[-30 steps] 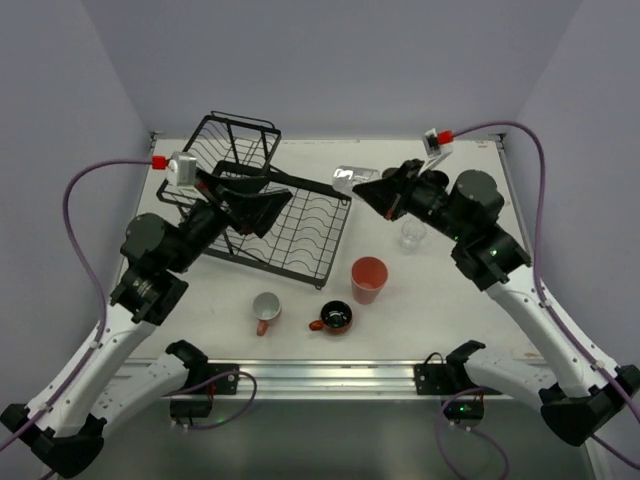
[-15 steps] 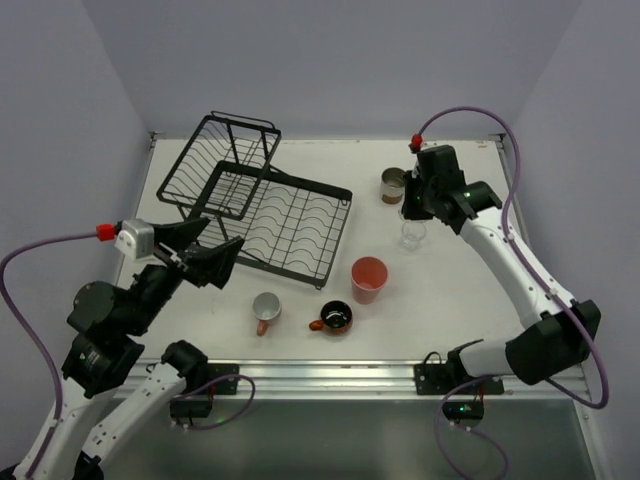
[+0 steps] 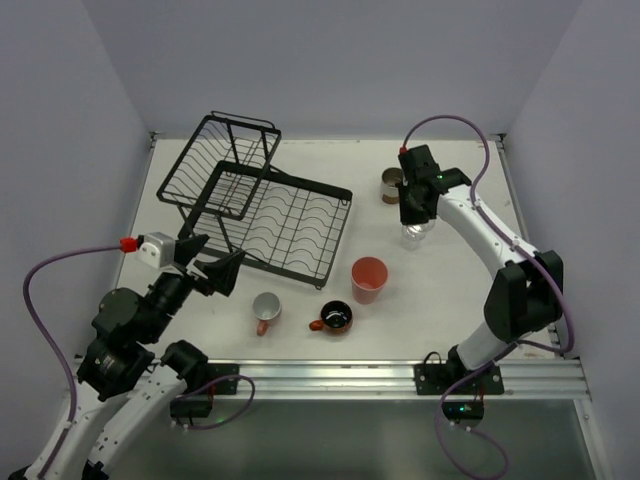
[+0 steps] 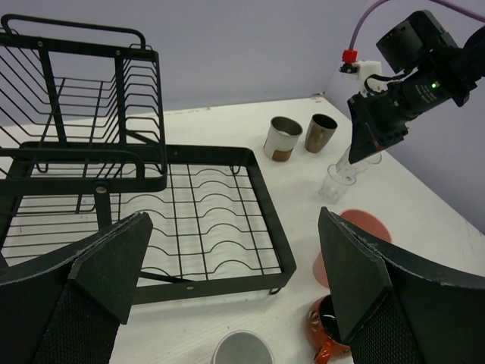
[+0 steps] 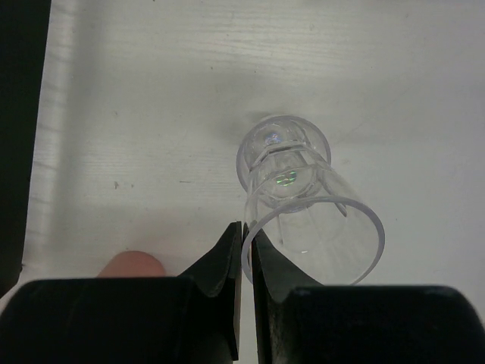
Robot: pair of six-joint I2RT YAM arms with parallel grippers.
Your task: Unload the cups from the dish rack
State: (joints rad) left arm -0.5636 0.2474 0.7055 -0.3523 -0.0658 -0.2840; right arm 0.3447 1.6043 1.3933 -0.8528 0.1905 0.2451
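I will next lower my right gripper slightly toward the rack [image 3: 262, 205] over the standing clear glass, because the tilted glass's bottom points into the standing glass's opening.
The black wire dish rack [image 3: 262, 205] stands at the back left with no cups in it; it also shows in the left wrist view [image 4: 189, 212]. My right gripper [image 5: 246, 241] is shut on the rim of a tilted clear glass [image 5: 314, 227], held just over a second clear glass [image 5: 282, 148] that stands on the table. My left gripper [image 4: 235, 296] is open and empty, near the rack's front edge. On the table are the salmon tumbler [image 3: 368, 280], the orange-red mug [image 3: 335, 318], the grey-white mug [image 3: 266, 310], the cream-and-brown cup [image 3: 392, 185] and the small brown cup [image 4: 321, 133].
The white table [image 3: 450, 300] ends at walls on the back, left and right. The right arm [image 3: 480, 225] reaches across the right side of the table. The mugs lie between the rack's front edge and the table's near rail.
My left arm has pulled back from the rack to the near left. My right gripper has carried the clear glass from beside the rack to over the standing glass on the right.
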